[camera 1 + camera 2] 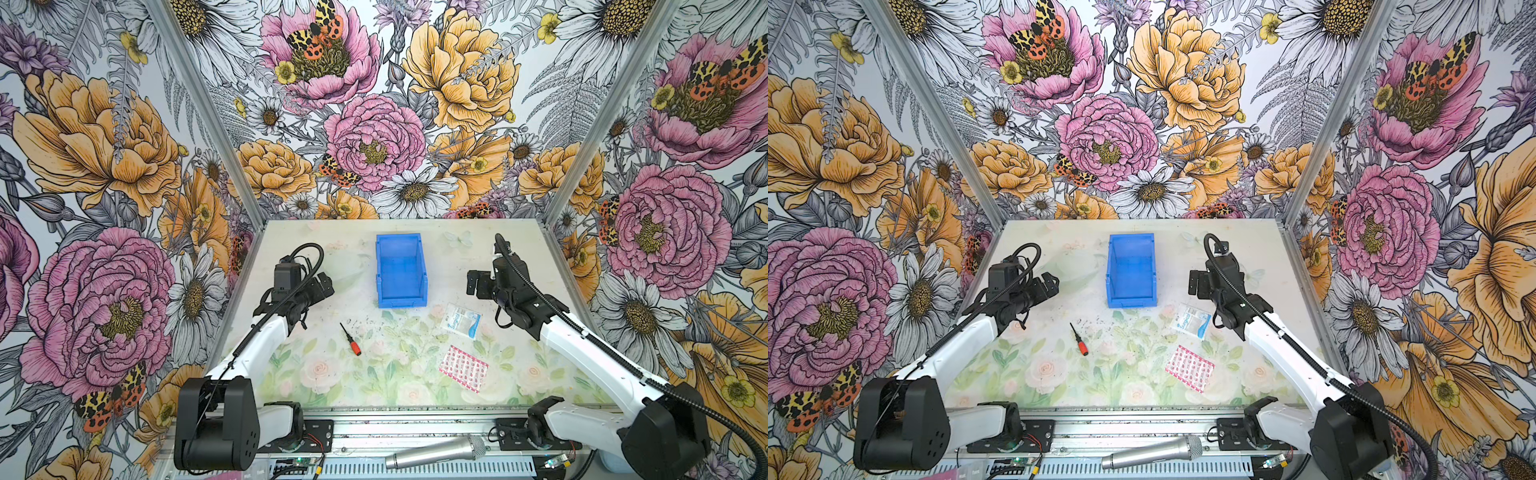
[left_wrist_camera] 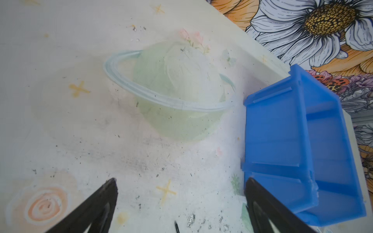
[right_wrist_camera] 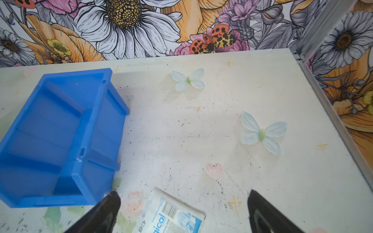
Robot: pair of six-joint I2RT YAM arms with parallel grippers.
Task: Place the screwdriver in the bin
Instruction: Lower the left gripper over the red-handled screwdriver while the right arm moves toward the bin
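The left gripper needs to pull back next, lower its open fingers around the screwdriver's red handle (image 1: 354, 347) and close, because the handle is below it and back toward the base.
The screwdriver (image 1: 351, 339) (image 1: 1079, 340), with a red handle and a thin black shaft, lies flat on the table in both top views, in front of the bin and to its left. The blue bin (image 1: 379, 270) (image 1: 1109, 270) stands empty mid-table, its lowered end toward the front. My left gripper (image 1: 328, 286) (image 2: 181, 180) hovers open and empty left of the bin (image 2: 278, 129), behind the screwdriver. A thin black tip (image 2: 177, 227) shows at the edge of the left wrist view. My right gripper (image 1: 471, 283) (image 3: 182, 192) is open and empty, to the right of the bin (image 3: 94, 129).
A white-and-blue surgical packet (image 1: 461, 321) (image 3: 171, 217) lies by the bin's front right corner. A pink patterned packet (image 1: 463, 368) lies nearer the front. A silver microphone (image 1: 436, 453) rests on the front rail. Floral walls close in three sides.
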